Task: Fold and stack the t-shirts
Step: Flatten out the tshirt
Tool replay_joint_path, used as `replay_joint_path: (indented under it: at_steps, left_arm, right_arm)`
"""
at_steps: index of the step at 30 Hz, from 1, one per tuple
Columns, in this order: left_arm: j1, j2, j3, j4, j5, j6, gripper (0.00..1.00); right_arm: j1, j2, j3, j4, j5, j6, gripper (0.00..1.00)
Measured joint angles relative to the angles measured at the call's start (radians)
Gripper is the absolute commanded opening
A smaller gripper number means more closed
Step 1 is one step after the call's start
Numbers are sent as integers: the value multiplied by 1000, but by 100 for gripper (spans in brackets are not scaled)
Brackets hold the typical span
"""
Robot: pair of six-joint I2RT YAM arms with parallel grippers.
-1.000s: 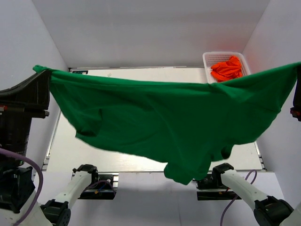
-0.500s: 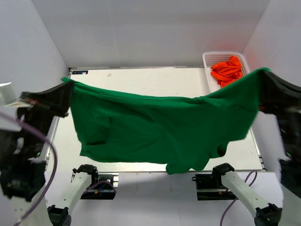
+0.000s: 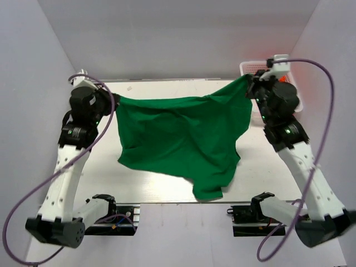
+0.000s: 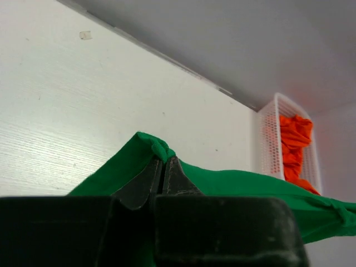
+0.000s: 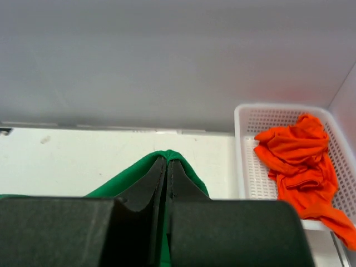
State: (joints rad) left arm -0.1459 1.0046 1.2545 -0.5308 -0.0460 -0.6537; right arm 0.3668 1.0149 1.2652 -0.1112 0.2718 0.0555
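Observation:
My left gripper lowers outward toward the bare table by the table's far edge (image 3: 136, 87) (image 4: 100, 36) next and releases the shirt's corner above it, since the shirt still hangs stretched between both arms.
A kelly green t-shirt (image 3: 186, 139) hangs stretched between both arms over the far half of the table, its lower part drooping toward the near edge. My left gripper (image 3: 115, 100) is shut on its left top corner, seen bunched at the fingertips of the left gripper (image 4: 162, 160). My right gripper (image 3: 248, 79) is shut on the right top corner, and the green cloth (image 5: 183, 169) wraps the tips of the right gripper (image 5: 167, 161). An orange t-shirt lies crumpled in the basket.
A white mesh basket (image 5: 245, 150) stands at the table's far right corner, mostly hidden behind the right arm in the top view. The white table (image 3: 167, 89) has walls close on the left, right and back. Both arm bases sit at the near edge.
Both arms have swung away from the camera toward the table's far side and drawn closer together. The green shirt went with them and now hangs narrower and lower.

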Motion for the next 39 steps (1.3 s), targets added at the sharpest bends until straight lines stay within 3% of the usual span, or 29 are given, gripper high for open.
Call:
replay_joint_path:
  at_steps: [9, 15, 20, 21, 22, 23, 25, 28, 30, 34, 39]
  left_arm:
    - [0, 378, 48, 149, -54, -15, 0]
    - [5, 754, 274, 215, -61, -21, 0]
    - [21, 1082, 551, 233, -64, -24, 0]
    - [27, 1147, 613, 229, -67, -24, 9]
    - [34, 1211, 686, 227, -65, -24, 58]
    - [41, 1283, 763, 240, -61, -20, 99]
    - [58, 1421, 924, 244, -40, -25, 100]
    - [86, 1558, 1063, 267, 31, -32, 100]
    - [100, 1574, 1043, 274, 74, -32, 100]
    - [122, 1491, 890, 269, 116, -14, 100]
    - [111, 1287, 725, 186, 120, 31, 100]
  right_arm:
    - [-10, 359, 100, 93, 81, -26, 0]
    - [-34, 653, 279, 129, 113, -38, 0]
    - [-64, 938, 499, 181, 119, -60, 0]
    - [-72, 1010, 561, 211, 116, -66, 0]
    - [-79, 1083, 616, 244, 114, -72, 14]
    - [-85, 1158, 671, 264, 106, -76, 38]
    - [-97, 1342, 856, 309, 84, -98, 90]
    - [-106, 1562, 1075, 302, 34, -121, 90]
    - [-109, 1558, 1013, 295, -6, -121, 90]
    - [-103, 1385, 721, 273, -110, -113, 90]
    - [-75, 1117, 607, 137, -214, -61, 90]
